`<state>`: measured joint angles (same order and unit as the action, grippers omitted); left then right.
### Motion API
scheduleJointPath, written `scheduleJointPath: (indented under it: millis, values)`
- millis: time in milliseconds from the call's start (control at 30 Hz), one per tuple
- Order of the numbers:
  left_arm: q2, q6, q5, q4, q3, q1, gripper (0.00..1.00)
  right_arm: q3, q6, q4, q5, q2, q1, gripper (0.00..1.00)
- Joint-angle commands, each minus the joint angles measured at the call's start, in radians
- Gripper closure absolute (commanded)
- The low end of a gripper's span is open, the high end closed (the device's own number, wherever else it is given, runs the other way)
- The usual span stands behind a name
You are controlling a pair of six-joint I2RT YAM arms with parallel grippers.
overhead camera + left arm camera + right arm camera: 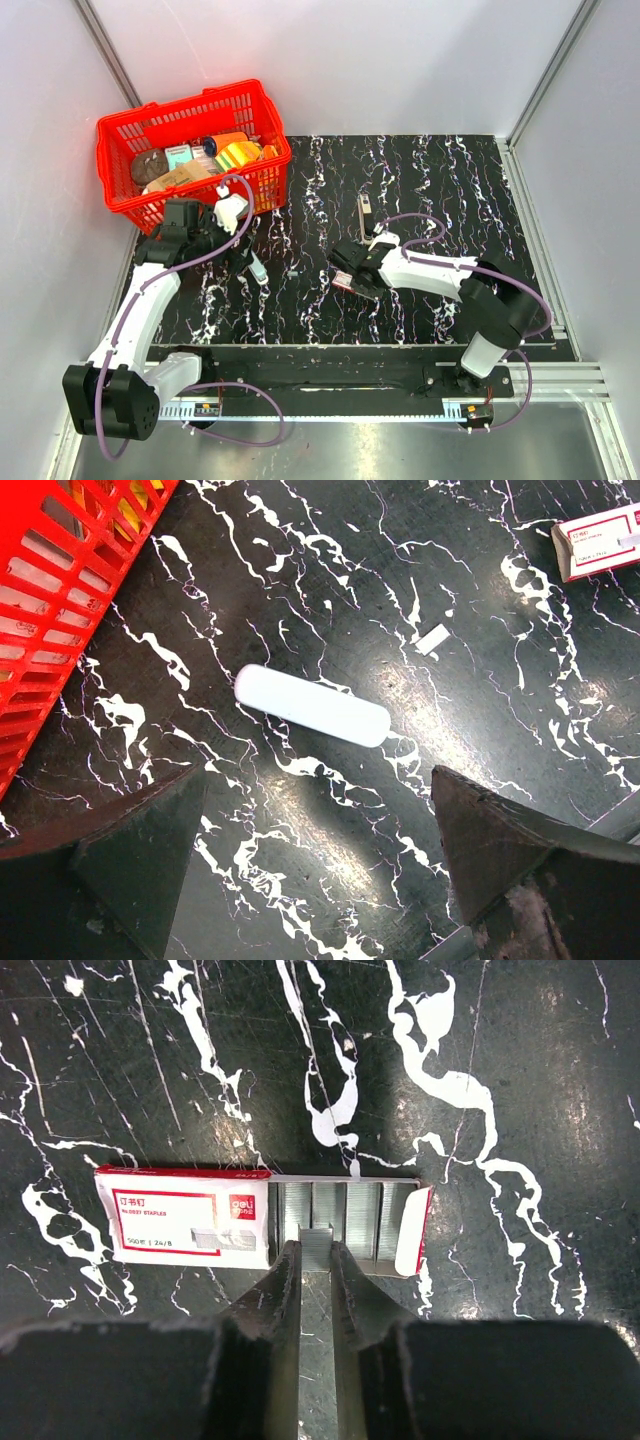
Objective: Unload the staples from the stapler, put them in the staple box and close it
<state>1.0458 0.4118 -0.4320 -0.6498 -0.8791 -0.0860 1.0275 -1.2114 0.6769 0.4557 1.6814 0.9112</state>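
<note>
The right gripper eases outward next over the box's open tray (365, 292) (347, 1215), just outward of the gripper's fingertips, and releases the short strip where other strips lie.
A white oblong stapler (312, 706) lies flat on the black marbled table, also seen from above (257, 268). My left gripper (318, 810) hovers open just near of it, empty; from above it is at the left (236, 252). My right gripper (316, 1252) is shut on a short strip of staples (316, 1240) at the open end of a red-and-white staple box (190, 1225), whose tray holds several more strips (365, 1222). From above, the right gripper (352, 272) is at the table's middle over the box (347, 287). The box also shows in the left wrist view (603, 540).
A red basket (180, 108) full of items stands at the back left, its wall near my left gripper (60, 590). An open stapler (363, 213) lies behind the right gripper. A small white scrap (433, 639) lies beyond the stapler.
</note>
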Motion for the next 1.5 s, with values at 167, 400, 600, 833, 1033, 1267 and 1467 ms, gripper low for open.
scheduleJointPath:
  millis: [167,400,600,833,1033,1267,1467]
  values:
    - [-0.030,0.012,0.016,0.044,0.008,-0.003,0.01,0.023,-0.017,-0.004,0.064,0.021,0.008,0.93]
    - [-0.043,0.012,0.018,0.044,0.009,-0.003,0.01,0.039,-0.007,-0.008,0.067,0.029,0.008,0.90]
    - [-0.047,0.012,0.019,0.044,0.012,-0.003,0.01,0.037,0.004,-0.025,0.061,0.029,0.008,0.84]
    - [-0.047,0.010,0.019,0.041,0.014,-0.003,0.01,0.039,0.021,-0.043,0.054,0.024,0.006,0.77]
    - [-0.052,0.018,0.013,0.035,0.012,-0.001,0.01,0.040,0.027,-0.051,0.049,0.026,0.008,0.69]
    - [-0.053,0.019,0.013,0.033,0.015,-0.003,0.01,0.039,0.042,-0.060,0.051,0.006,0.008,0.69]
    - [-0.052,0.021,0.015,0.033,0.014,-0.001,0.01,0.055,0.076,-0.073,0.057,-0.057,0.008,0.70]
